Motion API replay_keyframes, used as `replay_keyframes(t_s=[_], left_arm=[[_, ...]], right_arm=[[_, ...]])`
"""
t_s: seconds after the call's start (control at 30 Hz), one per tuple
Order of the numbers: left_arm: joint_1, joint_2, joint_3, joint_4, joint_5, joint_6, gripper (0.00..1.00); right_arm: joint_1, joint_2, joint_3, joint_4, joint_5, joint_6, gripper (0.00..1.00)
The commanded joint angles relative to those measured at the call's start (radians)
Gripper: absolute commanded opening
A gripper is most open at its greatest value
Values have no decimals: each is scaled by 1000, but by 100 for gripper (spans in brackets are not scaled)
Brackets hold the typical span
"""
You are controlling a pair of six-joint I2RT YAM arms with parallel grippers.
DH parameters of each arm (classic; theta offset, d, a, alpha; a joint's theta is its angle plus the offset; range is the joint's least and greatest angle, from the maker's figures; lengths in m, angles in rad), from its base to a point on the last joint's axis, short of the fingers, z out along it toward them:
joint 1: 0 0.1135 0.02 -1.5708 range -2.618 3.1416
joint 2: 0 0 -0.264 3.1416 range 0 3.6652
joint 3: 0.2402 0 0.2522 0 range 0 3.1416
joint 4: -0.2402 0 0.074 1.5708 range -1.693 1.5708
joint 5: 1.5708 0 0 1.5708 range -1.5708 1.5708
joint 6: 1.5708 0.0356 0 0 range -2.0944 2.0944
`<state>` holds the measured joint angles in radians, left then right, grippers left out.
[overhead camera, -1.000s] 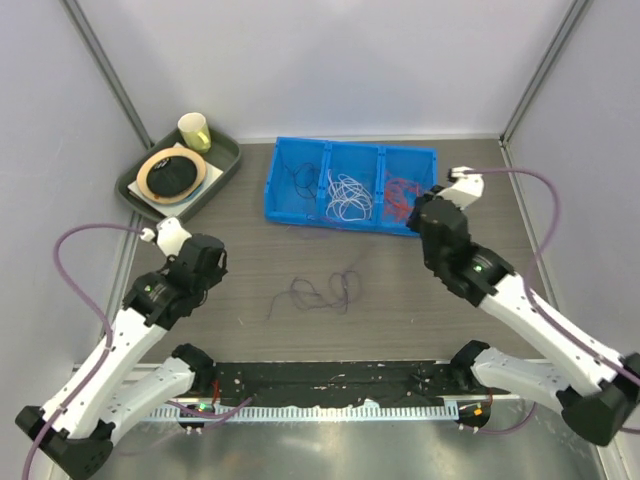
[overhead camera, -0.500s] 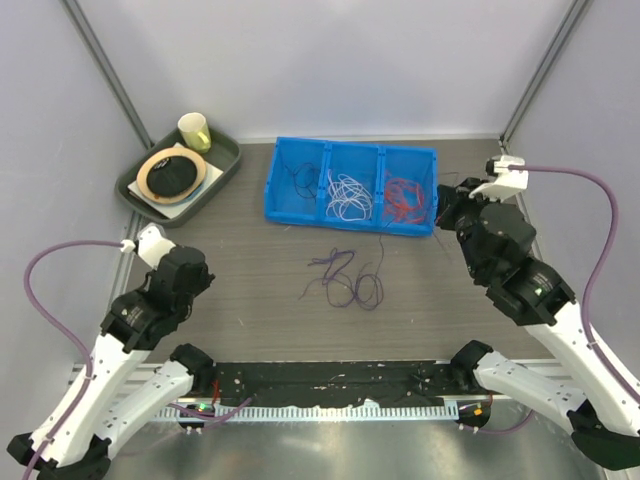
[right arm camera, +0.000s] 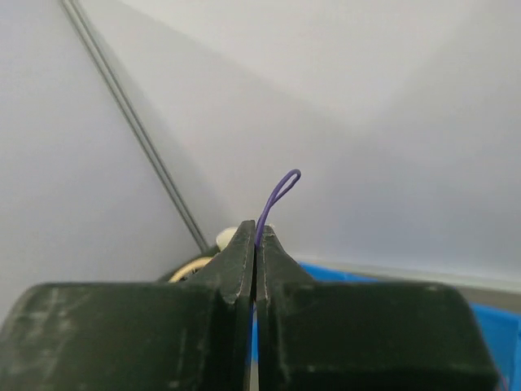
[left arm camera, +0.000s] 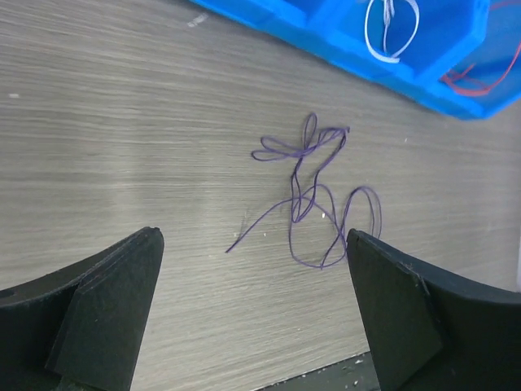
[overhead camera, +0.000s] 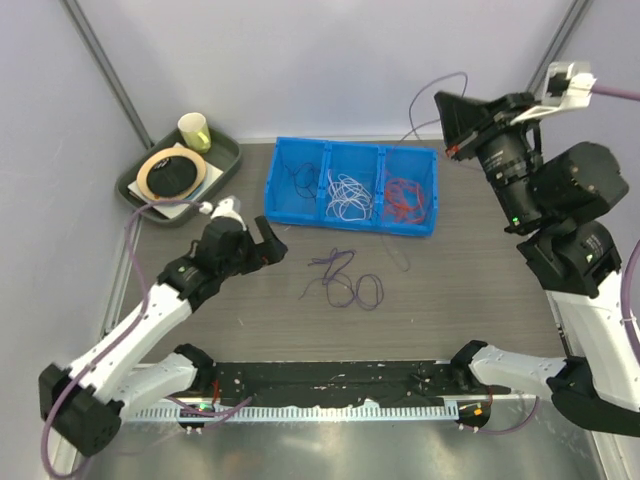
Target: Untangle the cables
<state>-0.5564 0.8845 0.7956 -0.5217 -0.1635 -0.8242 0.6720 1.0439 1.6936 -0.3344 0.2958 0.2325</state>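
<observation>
My left gripper will next move over and down onto the end of the tangle by the blue bin, where several pieces of cable are bunched together.
A tangle of thin purple cables [overhead camera: 345,281] lies on the table in front of the blue bin. My left gripper [overhead camera: 266,243] hovers just left of it, open and holding nothing. In the left wrist view the tangle [left arm camera: 313,194] sits ahead of the gripper [left arm camera: 254,314], nearer its right finger [left arm camera: 423,318]. My right gripper [overhead camera: 445,122] is raised high at the back right and is shut on one purple cable [overhead camera: 418,100]. A small loop of that cable [right arm camera: 281,189] sticks out above the closed fingertips [right arm camera: 244,244].
The blue bin [overhead camera: 352,146] has three compartments: dark cables [overhead camera: 300,180] on the left, white ones [overhead camera: 348,194] in the middle, red ones [overhead camera: 403,196] on the right. A dark tray [overhead camera: 226,165] with a tape roll [overhead camera: 172,173] and a cup [overhead camera: 194,130] stands at the back left.
My left gripper opened wide and swung in toward the tangle. My right arm rose high to the back right with one purple cable. The tangle shifted right.
</observation>
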Motion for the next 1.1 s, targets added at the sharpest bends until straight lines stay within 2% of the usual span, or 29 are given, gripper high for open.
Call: replay_keyframes(t_s=[0.0,0.3,0.43,0.63,0.67,0.83,0.93,0.97,1.07], left_arm=[[0,180,55,186,208,85,100],[-89,511,215,256,230,186,100],[-135,674,281,262,173,217,97],[-229,881,407,192,-14,250,91],[-240,905,422,183,-42,247,84],[-241,978,438,215,-82,188,63],[-240,998,435,223,-97,180,23],[-241,1001,435,218,-105,174,0],[-241,979,407,216,-94,165,0]], right_arm=[[0,79,191,69,-14,-94,1],[0,318,431,146,63,-217,1],[0,421,524,190,83,-226,1],[0,547,563,264,62,-228,1],[0,562,560,281,56,-220,1],[1,671,506,457,-68,-207,1],[0,773,593,453,-66,-164,1],[1,803,618,448,-66,-162,1],[1,887,660,471,-64,-154,1]])
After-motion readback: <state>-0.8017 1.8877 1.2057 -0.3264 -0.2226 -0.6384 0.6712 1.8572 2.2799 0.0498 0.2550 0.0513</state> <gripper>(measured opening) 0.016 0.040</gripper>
